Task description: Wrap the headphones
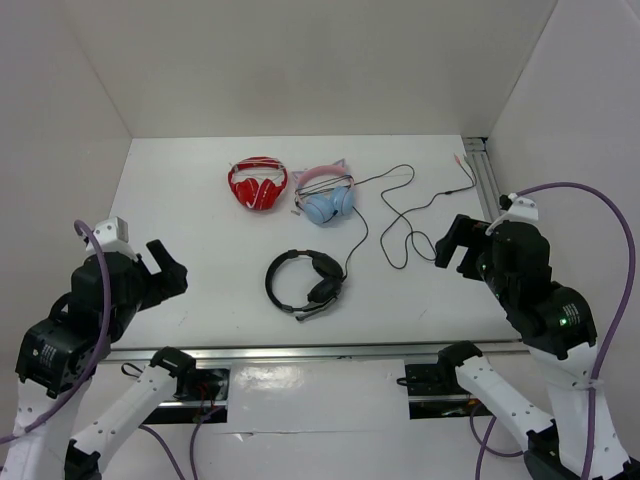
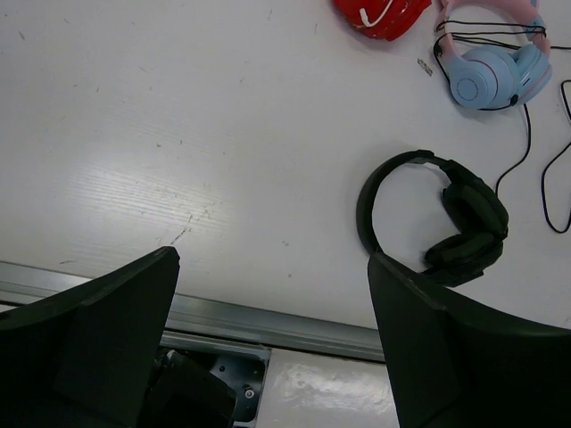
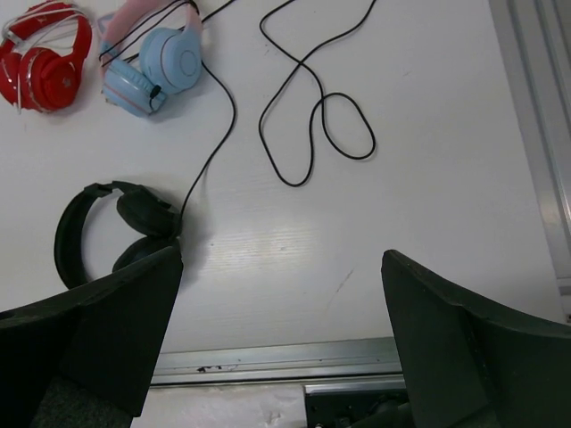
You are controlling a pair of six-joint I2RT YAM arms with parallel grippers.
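Note:
The headband's bare curve (image 1: 269,281) (image 2: 365,207) is below the left gripper and to its right in the top view, so the left gripper will go down that way with its fingers astride the curve, clear of the earcups.
The black headphones (image 1: 323,270) lie flat on the white table near its front middle, earcups folded together on the right; they also show in the left wrist view (image 2: 477,214) and the right wrist view (image 3: 147,212). Their thin black cable (image 1: 398,215) runs up past the cat-ear set, then sprawls in loose loops (image 3: 312,116) toward the back right. My left gripper (image 1: 170,266) hovers open at the left, well clear of the headphones, nothing between its fingers (image 2: 272,267). My right gripper (image 1: 455,248) hovers open at the right, just beside the cable loops, also empty (image 3: 281,259).
Red headphones (image 1: 258,186) and light blue and pink cat-ear headphones (image 1: 326,198) lie at the back middle. A metal rail (image 1: 320,350) runs along the front edge, another (image 1: 487,180) along the right side. White walls enclose the table.

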